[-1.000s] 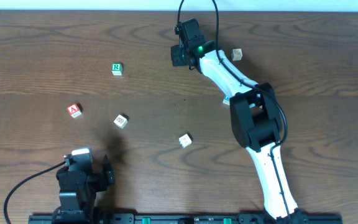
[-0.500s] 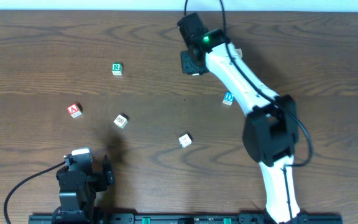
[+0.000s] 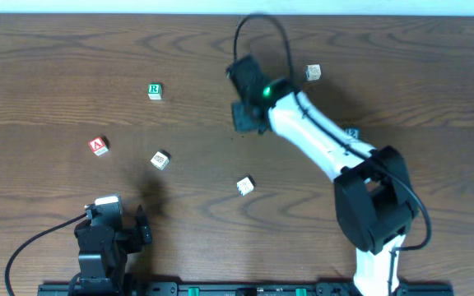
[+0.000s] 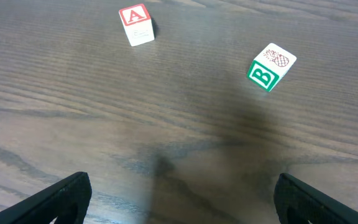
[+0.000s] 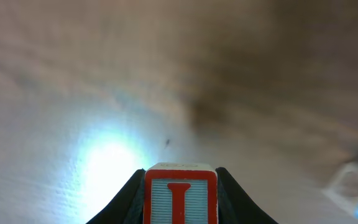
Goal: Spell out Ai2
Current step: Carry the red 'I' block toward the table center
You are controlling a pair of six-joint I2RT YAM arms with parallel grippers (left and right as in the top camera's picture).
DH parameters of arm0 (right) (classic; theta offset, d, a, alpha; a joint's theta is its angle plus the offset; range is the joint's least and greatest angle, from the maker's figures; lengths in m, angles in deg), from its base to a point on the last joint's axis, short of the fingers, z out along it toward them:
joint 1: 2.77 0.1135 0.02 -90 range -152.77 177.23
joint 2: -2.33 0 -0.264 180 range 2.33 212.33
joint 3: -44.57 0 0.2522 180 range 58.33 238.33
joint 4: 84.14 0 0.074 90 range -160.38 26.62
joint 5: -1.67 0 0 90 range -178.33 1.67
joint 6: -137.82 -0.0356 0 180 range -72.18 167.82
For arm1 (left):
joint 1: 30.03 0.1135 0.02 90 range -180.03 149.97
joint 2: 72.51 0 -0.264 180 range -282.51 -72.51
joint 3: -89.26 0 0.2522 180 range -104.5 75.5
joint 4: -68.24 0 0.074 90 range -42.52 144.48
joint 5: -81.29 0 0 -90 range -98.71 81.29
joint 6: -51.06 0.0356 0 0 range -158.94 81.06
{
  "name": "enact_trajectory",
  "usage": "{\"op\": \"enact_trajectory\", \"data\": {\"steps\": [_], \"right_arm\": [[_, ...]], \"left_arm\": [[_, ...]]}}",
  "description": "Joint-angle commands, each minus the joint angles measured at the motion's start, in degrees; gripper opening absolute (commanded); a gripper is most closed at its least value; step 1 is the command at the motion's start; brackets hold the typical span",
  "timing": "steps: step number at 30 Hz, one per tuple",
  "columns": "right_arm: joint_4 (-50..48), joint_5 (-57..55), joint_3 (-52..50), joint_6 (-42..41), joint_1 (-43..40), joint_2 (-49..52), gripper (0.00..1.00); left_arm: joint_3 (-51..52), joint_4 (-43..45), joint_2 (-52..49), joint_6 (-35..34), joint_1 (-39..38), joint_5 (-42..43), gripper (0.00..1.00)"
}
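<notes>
My right gripper should next turn square to the grain, go down and release the "I" cube, as the table's bare middle is below, clear of other cubes.
My right gripper (image 3: pixel 248 117) is shut on the red "I" cube (image 5: pixel 180 196) and holds it over the middle of the table; in the overhead view the gripper hides the cube. The red "A" cube (image 3: pixel 98 146) lies at the left and also shows in the left wrist view (image 4: pixel 136 25). My left gripper (image 4: pixel 185 208) is open and empty, parked at the front left (image 3: pixel 130 230). No blue "2" face can be read. Two pale cubes whose faces I cannot read lie at mid-front (image 3: pixel 245 186) and far right (image 3: pixel 313 73).
A green "R" cube (image 3: pixel 155 90) lies far left of centre. A green "B" cube (image 4: pixel 271 66) lies right of the "A" cube, also in the overhead view (image 3: pixel 160 159). A blue cube (image 3: pixel 351 131) peeks out beside the right arm.
The right gripper has carried the "I" cube from the far side toward the table's middle. The arm now covers a "D" cube. The left arm has not moved.
</notes>
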Motion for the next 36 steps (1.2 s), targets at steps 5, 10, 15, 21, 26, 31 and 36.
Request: {"op": "enact_trajectory", "data": {"steps": [5, 10, 15, 21, 26, 31, 36], "right_arm": [[-1.3, -4.2, -4.8, -12.4, 1.8, -2.1, 0.01], [-3.6, -4.6, -4.9, -13.5, 2.0, -2.1, 0.01], [-5.6, -4.5, -4.9, -14.0, 2.7, -1.7, 0.01], [-7.8, -4.5, -4.9, -14.4, 2.9, -0.3, 0.01], [-8.1, -4.5, -4.9, -15.7, 2.9, 1.1, 0.01], [-10.1, -4.6, -4.9, -15.7, 2.9, 1.7, 0.01], [-10.5, -5.0, -4.9, -16.9, 2.9, 3.5, 0.01]], "left_arm": [[1.7, -2.4, 0.3, 0.2, 0.2, -0.6, 0.95], [1.7, -2.4, 0.3, 0.2, 0.2, -0.6, 0.95], [1.7, -2.4, 0.3, 0.2, 0.2, -0.6, 0.95], [1.7, -2.4, 0.3, 0.2, 0.2, -0.6, 0.95], [1.7, -2.4, 0.3, 0.2, 0.2, -0.6, 0.95], [1.7, -2.4, 0.3, 0.2, 0.2, -0.6, 0.95], [1.7, -2.4, 0.3, 0.2, 0.2, -0.6, 0.95]]}}
